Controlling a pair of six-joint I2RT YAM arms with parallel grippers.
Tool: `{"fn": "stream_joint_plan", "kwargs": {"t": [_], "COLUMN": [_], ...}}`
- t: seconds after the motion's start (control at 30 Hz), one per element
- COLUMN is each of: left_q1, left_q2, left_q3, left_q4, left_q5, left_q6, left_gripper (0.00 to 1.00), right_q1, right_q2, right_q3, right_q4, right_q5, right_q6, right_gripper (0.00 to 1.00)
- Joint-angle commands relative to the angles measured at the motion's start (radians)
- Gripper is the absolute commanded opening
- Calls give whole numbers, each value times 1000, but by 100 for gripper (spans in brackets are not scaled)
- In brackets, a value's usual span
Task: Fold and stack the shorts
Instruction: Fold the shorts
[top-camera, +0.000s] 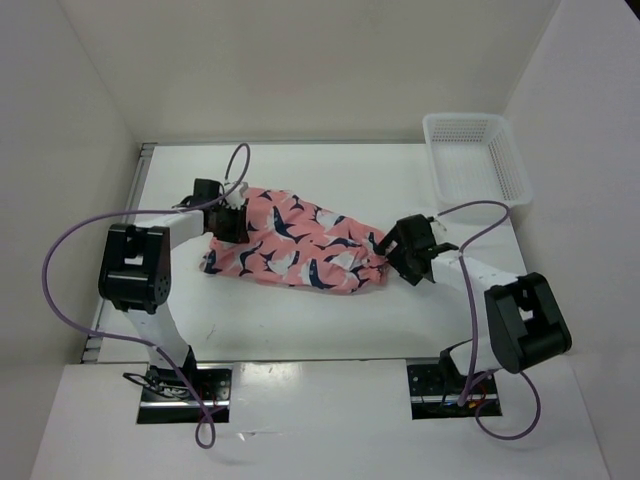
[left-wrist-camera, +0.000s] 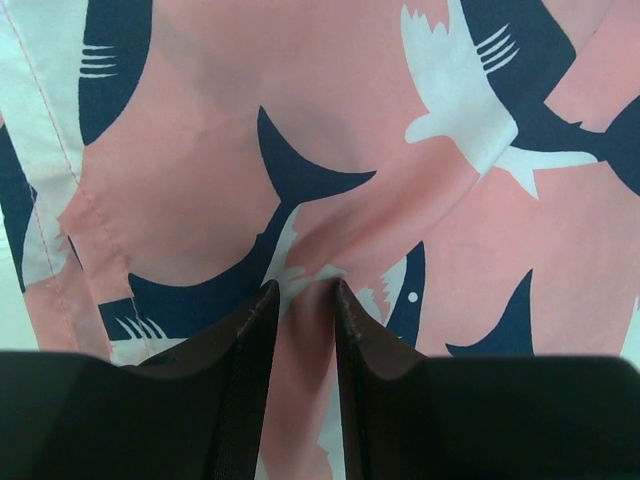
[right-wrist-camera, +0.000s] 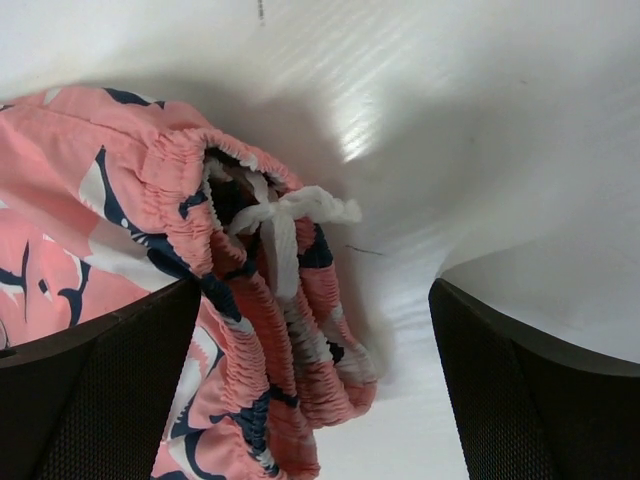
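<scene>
My right gripper shifts left in the top view next, onto the shorts' waistband beside the drawstring (right-wrist-camera: 290, 210), since it lies nearer one finger than the other.
The salmon-pink shorts (top-camera: 295, 250) with navy-and-white shark shapes lie crumpled across the middle of the white table (top-camera: 300, 325). My left gripper (top-camera: 232, 222) sits on their far left end. In the left wrist view the print (left-wrist-camera: 200, 170) fills the frame, and the left gripper (left-wrist-camera: 303, 290) stands narrow, with a raised ridge of pink fabric pinched between its fingers. My right gripper (top-camera: 390, 255) is at the right end, open wide (right-wrist-camera: 312, 290). The gathered elastic waistband (right-wrist-camera: 250, 330) and its white drawstring (right-wrist-camera: 290, 210) lie between the fingers, close to the left one.
A white mesh plastic basket (top-camera: 466, 119) stands at the back right corner of the table. White walls close in the table on the left, back and right. Purple cables loop off both arms.
</scene>
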Motion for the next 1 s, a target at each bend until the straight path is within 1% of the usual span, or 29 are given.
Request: {"fn": "stream_joint_plan", "kwargs": {"t": [0.0,0.07,0.17,0.2,0.27,0.37,0.4,0.5,0.53,0.57,0.6,0.7,0.73,0.77,0.8,0.97], "left_q1": [26,35,35,35,35,35,35,35,35,35,35,35,35,35,35,13], "left_q2": [2,-9,-44,-44,-44,-44,-44,-44,-44,-44,-44,-44,-44,-44,-44,-35], "left_q3": [-33,-23,-23,-23,-23,-32,-32,-32,-32,-32,-32,-42,-42,-42,-42,-51], "left_q4": [-42,-51,-51,-51,-51,-42,-42,-42,-42,-42,-42,-33,-33,-33,-33,-23], "left_q5": [-50,-50,-32,-32,-19,-10,-1,-1,-1,-1,-1,8,8,8,8,17], "left_q6": [8,8,8,8,8,8,8,8,8,8,8,8,8,8,8,8], "left_gripper": [37,37,37,37,37,37,37,37,37,37,37,37,37,37,37,37], "right_q1": [-2,-2,-2,10,24,56,56,56,56,56,56,56,56,56,56,56], "right_q2": [29,53,89,98,133,184,196,215,215,215,215,173,160,146,112,6], "right_q3": [15,6,-19,-19,-19,-9,-9,-9,-9,-9,-9,-9,1,10,11,56], "right_q4": [100,135,204,238,262,290,299,318,318,318,309,287,264,252,237,132], "right_q5": [-30,-51,-99,-108,-117,-131,-131,-113,-101,-101,-87,-50,-24,-12,1,68], "right_q6": [-53,-63,-88,-88,-99,-99,-99,-88,-88,-88,-88,-77,-77,-77,-68,-77], "right_gripper": [100,100,94,89,85,74,68,56,48,43,33,17,6,2,0,0]}}
